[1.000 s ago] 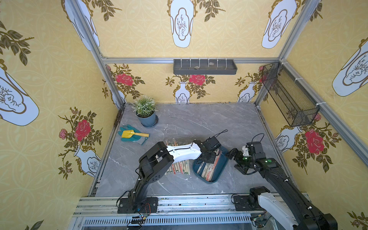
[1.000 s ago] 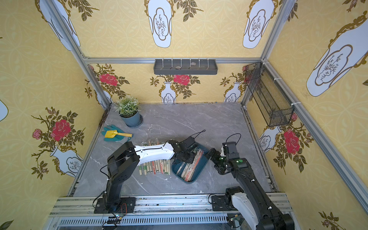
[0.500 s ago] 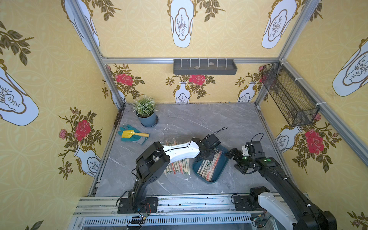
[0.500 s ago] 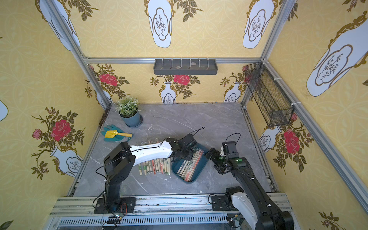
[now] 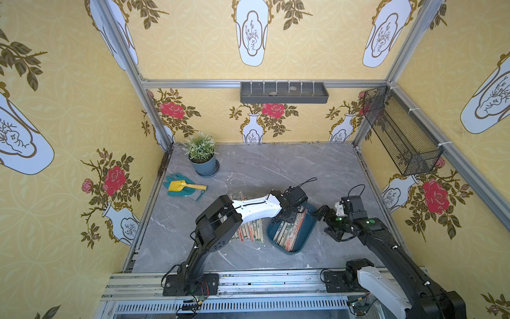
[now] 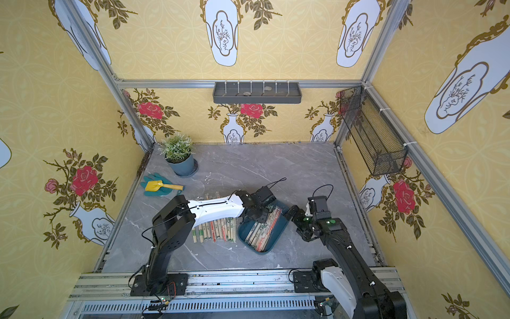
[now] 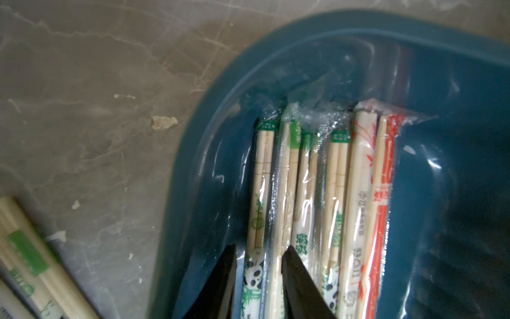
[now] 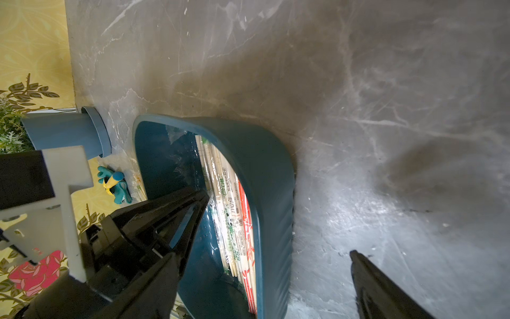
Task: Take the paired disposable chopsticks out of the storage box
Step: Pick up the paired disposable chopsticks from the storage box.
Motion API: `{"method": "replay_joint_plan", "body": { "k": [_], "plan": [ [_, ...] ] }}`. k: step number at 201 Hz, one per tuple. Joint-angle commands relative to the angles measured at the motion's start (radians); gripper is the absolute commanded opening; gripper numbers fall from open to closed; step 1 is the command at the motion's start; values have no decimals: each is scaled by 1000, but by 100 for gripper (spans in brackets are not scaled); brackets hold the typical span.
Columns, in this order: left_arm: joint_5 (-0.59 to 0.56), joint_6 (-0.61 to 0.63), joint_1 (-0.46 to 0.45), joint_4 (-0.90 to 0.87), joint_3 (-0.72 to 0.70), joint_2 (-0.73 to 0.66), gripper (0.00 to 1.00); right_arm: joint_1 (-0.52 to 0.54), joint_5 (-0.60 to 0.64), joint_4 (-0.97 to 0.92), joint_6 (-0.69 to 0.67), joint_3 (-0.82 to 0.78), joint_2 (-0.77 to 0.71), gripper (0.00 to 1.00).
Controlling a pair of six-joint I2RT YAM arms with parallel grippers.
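My left gripper lowers its fingers around the panda-printed pair by the storage box's side, which lies below, and closes them next.
The dark teal storage box lies near the front of the grey table, with several sleeved paired disposable chopsticks lying lengthwise inside. My left gripper is down in the box. Its jaws are slightly open on either side of a panda-printed pair, with a gap showing on one side. More pairs lie in a row on the table left of the box. My right gripper stands open at the box's right rim; one finger is outside the wall.
At the back left stands a potted plant, and near it a teal glove with a yellow trowel. A grey divided shelf hangs on the back wall and a black mesh basket on the right wall. Walls close three sides.
The left gripper stays over the box's far-left part and its jaws have parted from shut. The right arm has barely moved.
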Motion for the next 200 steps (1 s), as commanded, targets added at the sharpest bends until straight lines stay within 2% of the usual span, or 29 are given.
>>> {"method": "replay_joint_plan", "body": {
  "k": [1, 69, 200],
  "plan": [
    [-45, -16, -2, -41, 6, 14, 29, 0, -4, 30, -8, -1, 1, 98],
    [-70, -31, -6, -83, 33, 44, 21, -7, -7, 26, -15, -6, -6, 98],
    [-53, -32, -19, -94, 48, 92, 25, -12, -4, 2, -18, 29, -4, 97]
  ]
}}
